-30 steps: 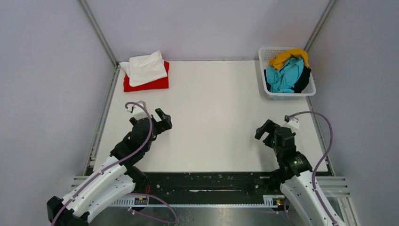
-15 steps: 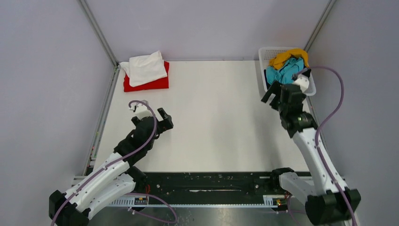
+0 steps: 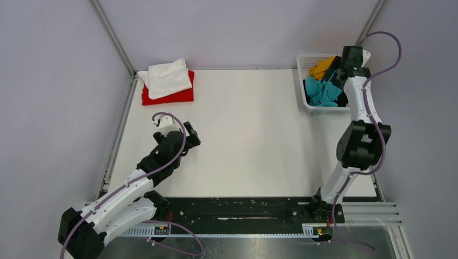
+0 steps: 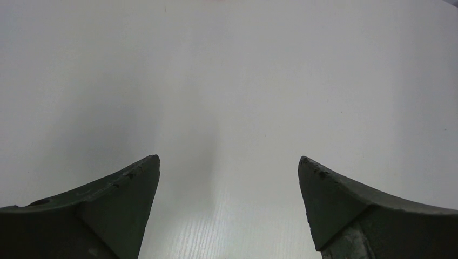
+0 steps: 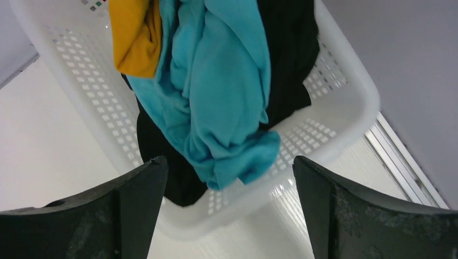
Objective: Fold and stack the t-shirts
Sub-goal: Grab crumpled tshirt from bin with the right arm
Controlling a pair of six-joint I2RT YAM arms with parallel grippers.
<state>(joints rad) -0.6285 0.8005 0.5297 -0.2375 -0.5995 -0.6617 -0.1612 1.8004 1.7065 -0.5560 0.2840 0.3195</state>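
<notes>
My right gripper moves down into the white mesh basket (image 3: 303,60) onto the turquoise t-shirt's raised fold (image 3: 325,93) next and closes on it, because this shirt lies over the black one.
A folded white t-shirt (image 3: 166,77) lies on a folded red t-shirt (image 3: 168,96) at the table's far left. The turquoise t-shirt (image 3: 322,90), mustard yellow t-shirt (image 3: 321,67) and black t-shirt (image 3: 344,97) lie crumpled in the white mesh basket (image 3: 303,60) at the far right. In the right wrist view the turquoise t-shirt (image 5: 216,91) lies over the black one (image 5: 286,54) beside the yellow one (image 5: 135,38). My right gripper (image 5: 229,178) hangs open and empty above the basket (image 5: 345,113); it also shows in the top view (image 3: 339,69). My left gripper (image 3: 190,136) is open and empty over bare table (image 4: 232,81).
A metal frame rail (image 3: 116,137) runs along the table's left edge and another (image 3: 367,154) along the right. Grey walls close in the back and sides. The black base rail (image 3: 237,210) lies at the near edge.
My right arm has swung up from the near right of the table to above the basket at the far right. My left gripper has barely shifted.
</notes>
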